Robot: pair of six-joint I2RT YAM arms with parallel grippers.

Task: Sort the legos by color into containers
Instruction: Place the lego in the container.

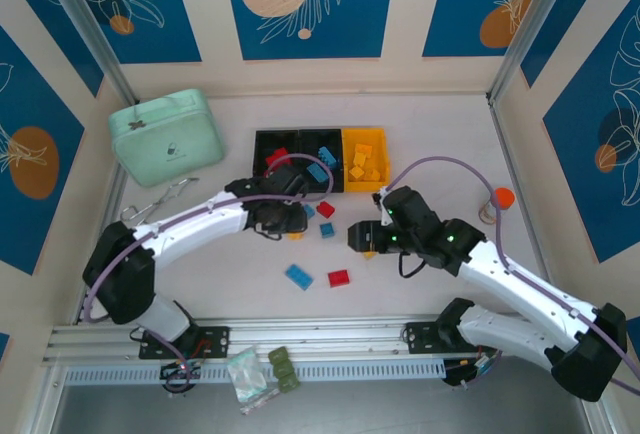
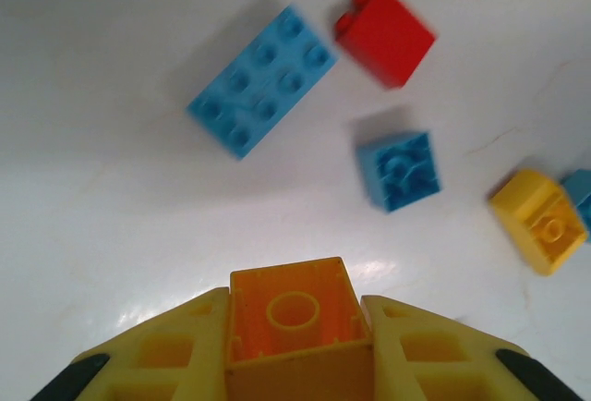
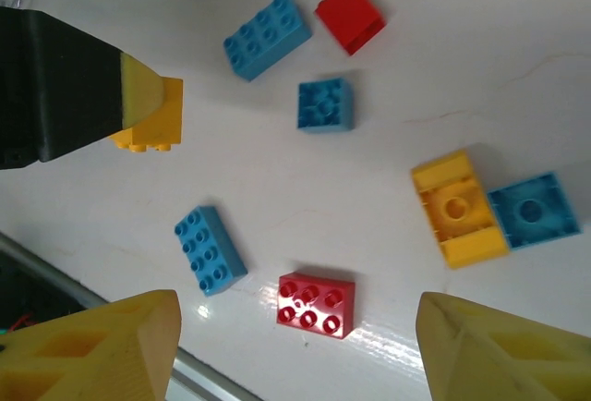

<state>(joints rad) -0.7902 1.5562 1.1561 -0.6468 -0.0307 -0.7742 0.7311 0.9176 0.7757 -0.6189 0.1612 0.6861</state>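
My left gripper carries the brick outward next and releases it over the yellow-orange bin (image 1: 365, 159) of yellow bricks, since that bin stands outward of my left gripper.
My left gripper (image 1: 292, 229) is shut on an orange brick (image 2: 291, 318), held just above the table in front of the bins. Three joined containers stand at the back: two black bins (image 1: 273, 142) (image 1: 318, 149) holding red and blue bricks, and a yellow-orange bin (image 1: 365, 159) with yellow bricks. My right gripper (image 1: 362, 241) hangs open over loose legos, its fingertips (image 3: 102, 346) wide apart. Below it lie a red brick (image 3: 316, 304), a blue brick (image 3: 210, 249), a yellow brick (image 3: 459, 207) and a small blue one (image 3: 534, 209). Further off are a blue 2x4 (image 3: 266, 36), a blue 2x2 (image 3: 325, 105) and a red brick (image 3: 350, 16).
A mint-green case (image 1: 167, 137) sits at the back left, with a metal tool (image 1: 160, 202) in front of it. An orange-capped object (image 1: 503, 197) stands by the right wall. Dark green blocks (image 1: 283, 369) and a clear bag (image 1: 247, 374) lie beyond the near rail.
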